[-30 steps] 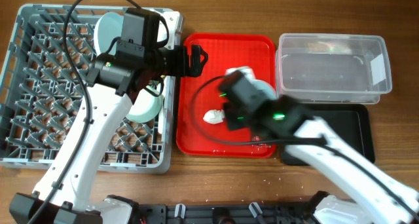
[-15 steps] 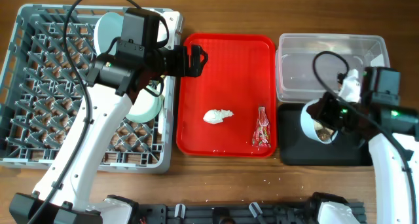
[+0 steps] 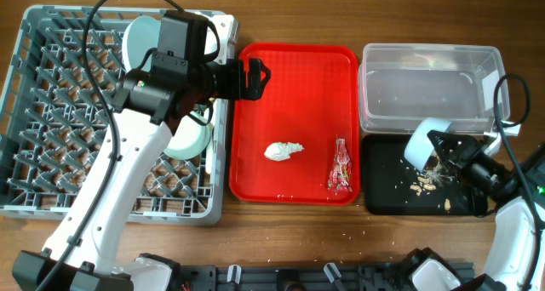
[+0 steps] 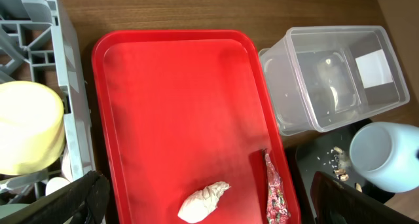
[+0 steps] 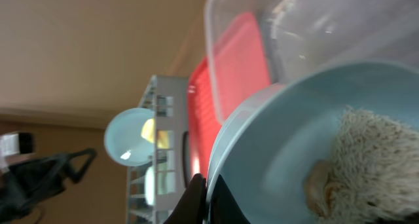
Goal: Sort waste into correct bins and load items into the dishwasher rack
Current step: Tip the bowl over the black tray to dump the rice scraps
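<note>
My right gripper should empty the bowl next, swing it upright to the left in the overhead view to the red tray's bare middle (image 3: 312,116), then move down and let go of it.
My right gripper (image 3: 444,144) is shut on the rim of a pale blue bowl (image 3: 423,143), tipped on its side over the black tray (image 3: 383,197). Rice-like scraps (image 3: 423,184) lie scattered in that tray; a clump of scraps (image 5: 373,165) still sits in the bowl (image 5: 288,152). A crumpled white tissue (image 3: 283,151) and a red snack wrapper (image 3: 340,166) lie on the flat red tray (image 3: 298,61). My left gripper (image 3: 254,77) is open above the red tray's left edge, beside the grey rack (image 3: 51,112). The clear tub (image 3: 430,87) holds nothing I can see.
The rack holds a pale blue plate (image 3: 140,36), a pale blue bowl (image 3: 187,138) and a yellow cup (image 4: 29,135). The tissue (image 4: 204,201) and wrapper (image 4: 275,194) lie between my left fingers in the wrist view. Bare wood lies in front of the trays.
My right arm carried the bowl from the red tray to the black tray and tipped it. Scraps now lie in the black tray. My left arm has not moved.
</note>
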{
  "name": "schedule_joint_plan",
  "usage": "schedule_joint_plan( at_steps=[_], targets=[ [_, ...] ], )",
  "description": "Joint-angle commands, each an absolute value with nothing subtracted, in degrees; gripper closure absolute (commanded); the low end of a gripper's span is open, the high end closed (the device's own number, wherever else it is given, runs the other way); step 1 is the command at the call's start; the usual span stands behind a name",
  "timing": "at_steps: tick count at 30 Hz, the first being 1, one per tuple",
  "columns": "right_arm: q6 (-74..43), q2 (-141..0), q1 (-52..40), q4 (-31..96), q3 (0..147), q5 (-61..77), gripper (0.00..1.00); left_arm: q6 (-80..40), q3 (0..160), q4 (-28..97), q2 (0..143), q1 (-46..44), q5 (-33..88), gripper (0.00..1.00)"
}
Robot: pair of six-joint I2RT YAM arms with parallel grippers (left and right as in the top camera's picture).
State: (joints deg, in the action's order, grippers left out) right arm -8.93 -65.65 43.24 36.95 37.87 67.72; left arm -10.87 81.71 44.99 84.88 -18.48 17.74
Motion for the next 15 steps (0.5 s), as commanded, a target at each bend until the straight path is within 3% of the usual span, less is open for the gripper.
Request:
schedule_joint_plan(
  at_steps=[1,7,9,15],
  targets=[
    [-10.48,-65.32,43.59,35.97,37.74,75.13,0.96,-11.38,81.76,44.86,84.86,-18.52,18.39,0.00],
    [-19.77,-65.32,43.59,34.98,37.74,79.35,0.96,-11.38,81.76,44.86,84.86,-18.52,18.39,0.00],
    [-19.77,-65.32,43.59,32.77,37.74,87.42,0.96,-11.38,81.78,44.86,84.86,-18.52,18.39,0.00],
    [-23.22,-65.30,43.59,30.22,37.74,87.39,0.96,-11.38,81.76,44.88,84.86,-18.52,18.39,0.00]
  ],
)
